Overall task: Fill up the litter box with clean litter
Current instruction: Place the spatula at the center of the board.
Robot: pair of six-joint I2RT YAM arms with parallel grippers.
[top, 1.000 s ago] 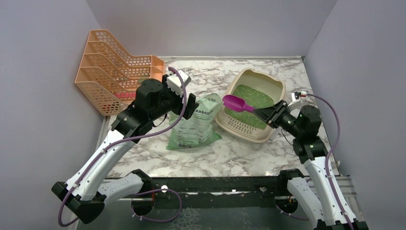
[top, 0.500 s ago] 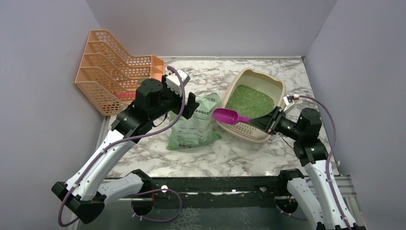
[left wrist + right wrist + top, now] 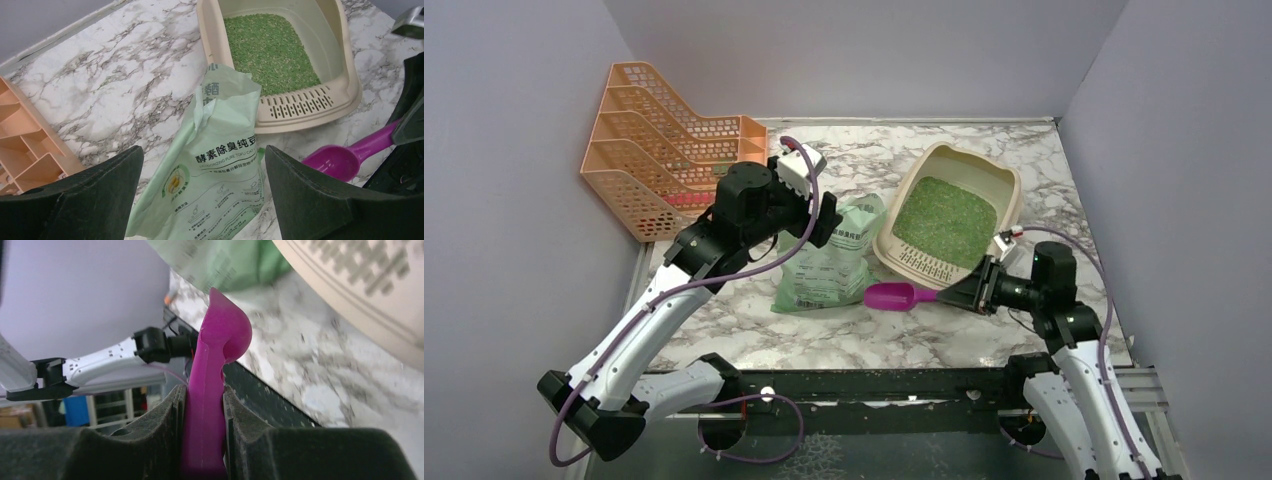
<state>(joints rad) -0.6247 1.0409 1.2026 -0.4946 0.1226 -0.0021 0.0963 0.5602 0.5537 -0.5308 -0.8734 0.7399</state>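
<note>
My right gripper is above a clear patch of bare tabletop near the box's slotted edge, so it needs to go down next and release the scoop's handle there.
The beige litter box (image 3: 1010, 186) sits at the right back of the table, its floor covered with green clean litter (image 3: 944, 210). The left wrist view shows the box rim (image 3: 351, 75) and the litter (image 3: 270, 45) too. A pale green bag (image 3: 829, 268) with dark print lies left of the box. My left gripper (image 3: 824, 220) hovers open above the bag (image 3: 220, 175), touching nothing. My right gripper (image 3: 969, 293) is shut on the handle of a magenta scoop (image 3: 890, 296), held low in front of the box's slotted lip. In the right wrist view the scoop (image 3: 220, 340) stands edge-on between the pads.
An orange mesh file rack (image 3: 659, 150) stands at the back left against the wall. Grey walls close in the table on three sides. The near edge has a black frame (image 3: 874, 385) where the arm bases sit.
My right gripper has carried the scoop from above the litter box toward the near edge and down, to just over the table in front of the box. The left arm has barely shifted.
</note>
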